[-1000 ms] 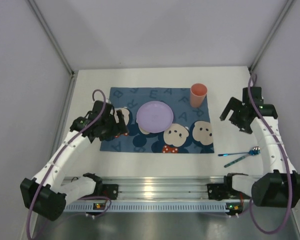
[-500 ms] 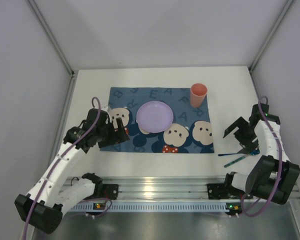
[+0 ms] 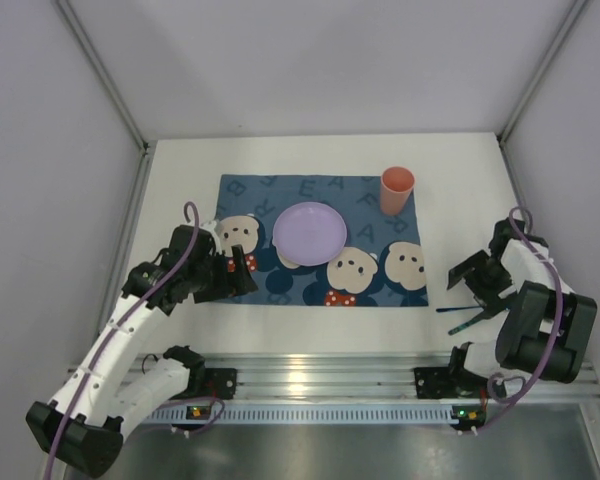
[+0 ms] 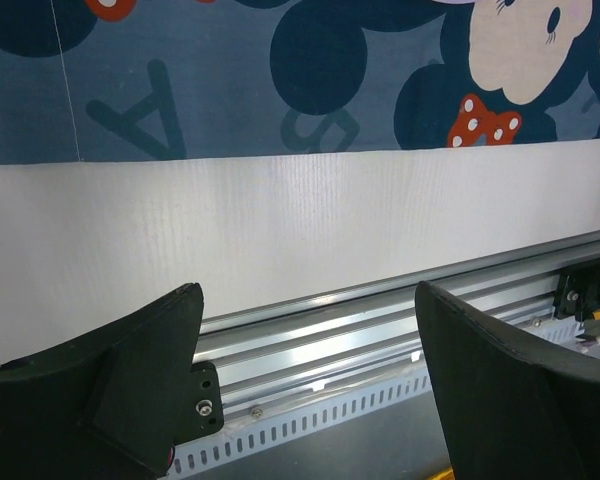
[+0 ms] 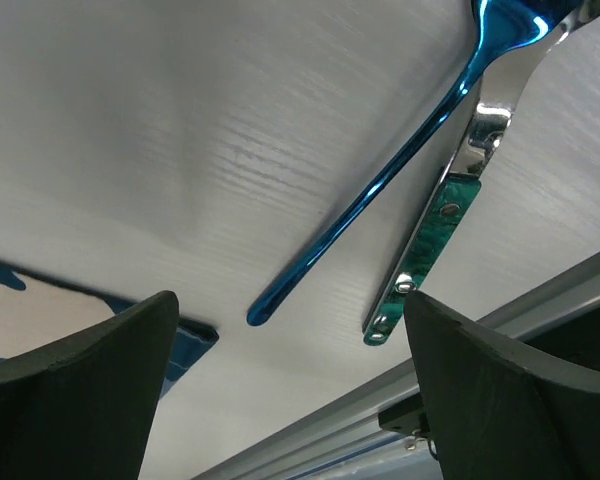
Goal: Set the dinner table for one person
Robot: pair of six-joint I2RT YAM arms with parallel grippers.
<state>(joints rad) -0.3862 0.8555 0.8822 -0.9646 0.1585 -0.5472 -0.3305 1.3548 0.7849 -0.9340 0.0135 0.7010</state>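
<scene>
The blue fork's handle (image 3: 458, 309) (image 5: 305, 267) lies below, in the gap between the open fingers, so the robot's right gripper will go down toward the tabletop and close around that handle.
The white dinner table (image 3: 180, 180) carries a blue bear placemat (image 3: 250, 195) with a lilac plate (image 3: 309, 232) in its middle and an orange cup (image 3: 397, 190) at its far right corner. A shiny blue utensil (image 5: 380, 190) and a green-handled utensil (image 5: 430, 250) lie side by side on the bare table right of the mat. My right gripper (image 5: 290, 310) hangs open just above their handle ends, holding nothing. My left gripper (image 4: 308, 300) is open and empty over the mat's near left edge (image 4: 280, 80).
A metal rail (image 4: 380, 330) runs along the table's near edge, just below both grippers. Grey walls close in the left, right and back sides. In the top view the right gripper (image 3: 468, 282) sits close to the mat's near right corner.
The right arm swung from the far right back toward the near edge, down over the two utensils. The left arm drew back a little toward the near left of the mat.
</scene>
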